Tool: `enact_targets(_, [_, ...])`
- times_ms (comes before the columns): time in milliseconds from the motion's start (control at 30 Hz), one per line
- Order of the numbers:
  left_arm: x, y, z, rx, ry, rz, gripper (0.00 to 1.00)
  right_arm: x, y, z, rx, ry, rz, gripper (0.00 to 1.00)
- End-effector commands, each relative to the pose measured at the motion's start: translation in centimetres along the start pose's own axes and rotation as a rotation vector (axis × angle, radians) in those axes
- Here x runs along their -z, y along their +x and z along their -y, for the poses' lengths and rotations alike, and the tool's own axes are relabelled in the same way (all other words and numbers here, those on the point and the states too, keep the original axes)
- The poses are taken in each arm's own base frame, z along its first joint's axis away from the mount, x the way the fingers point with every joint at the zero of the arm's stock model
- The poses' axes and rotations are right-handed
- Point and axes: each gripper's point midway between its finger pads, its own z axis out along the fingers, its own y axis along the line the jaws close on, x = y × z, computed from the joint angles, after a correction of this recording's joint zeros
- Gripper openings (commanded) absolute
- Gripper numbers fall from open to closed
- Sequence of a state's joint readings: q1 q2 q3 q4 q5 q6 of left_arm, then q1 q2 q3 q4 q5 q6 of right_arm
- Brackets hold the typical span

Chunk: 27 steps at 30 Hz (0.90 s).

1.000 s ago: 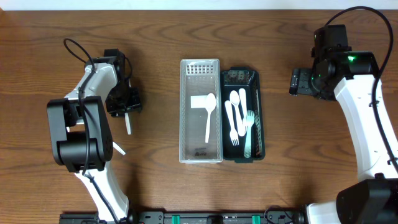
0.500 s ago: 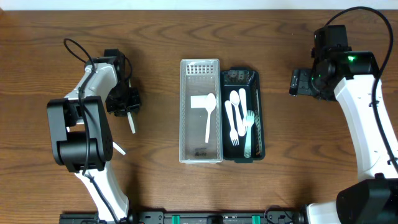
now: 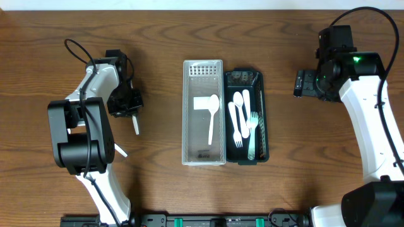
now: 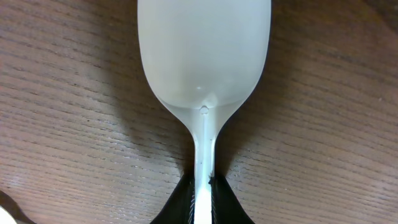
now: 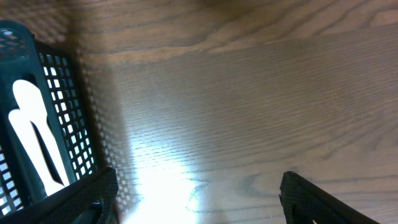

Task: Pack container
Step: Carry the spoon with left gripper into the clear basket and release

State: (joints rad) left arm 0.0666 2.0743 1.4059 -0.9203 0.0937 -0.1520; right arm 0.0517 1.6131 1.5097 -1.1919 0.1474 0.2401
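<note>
The left gripper rises next, moves to the right in the overhead view and lets go over the clear container's bottom, since there is room beside the container's spoon.
My left gripper [image 3: 130, 113] is shut on the handle of a white plastic spoon [image 3: 134, 125], left of the containers. In the left wrist view the spoon's bowl [image 4: 204, 50] fills the top, just above the wood, and its handle is pinched between my fingertips [image 4: 202, 190]. A clear container [image 3: 188, 126] holds one white spoon [image 3: 212, 116] and a white flat piece. Beside it, a dark green basket [image 3: 265, 126] holds several white utensils [image 3: 240, 116]. My right gripper [image 3: 300, 83] is open and empty, right of the basket; the right wrist view shows its jaws [image 5: 196, 199] spread wide over bare wood.
Another white utensil [image 3: 120, 151] lies on the table by the left arm's base. The basket's meshed wall [image 5: 62, 124] shows at the left of the right wrist view, with a white utensil [image 5: 34, 134] inside.
The spoon held by my left gripper has shifted slightly to the right. The right arm has not moved.
</note>
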Motion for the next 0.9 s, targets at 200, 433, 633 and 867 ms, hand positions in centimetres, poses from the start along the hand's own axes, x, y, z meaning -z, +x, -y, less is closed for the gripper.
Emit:
enact_targets(200, [2.4, 0.9, 0.9, -0.049, -0.030, -0.011, 0.06, 0.0, -0.2, 0.4, 0.004, 0.008, 0.006, 0.87])
enact_targets(433, [12.8, 3.7, 8.5, -0.248, 0.068, 0.181, 0.06, 0.0, -0.3, 0.4, 0.003, 0.007, 0.009, 0.87])
enact_targets(633, [16.7, 8.3, 15.9, -0.351, 0.166, 0.302, 0.06, 0.0, -0.3, 0.4, 0.002, 0.006, 0.012, 0.87])
enact_targets(867, [12.7, 11.6, 20.9, -0.463, 0.152, 0.238, 0.06, 0.0, -0.3, 0.4, 0.002, 0.006, 0.011, 0.86])
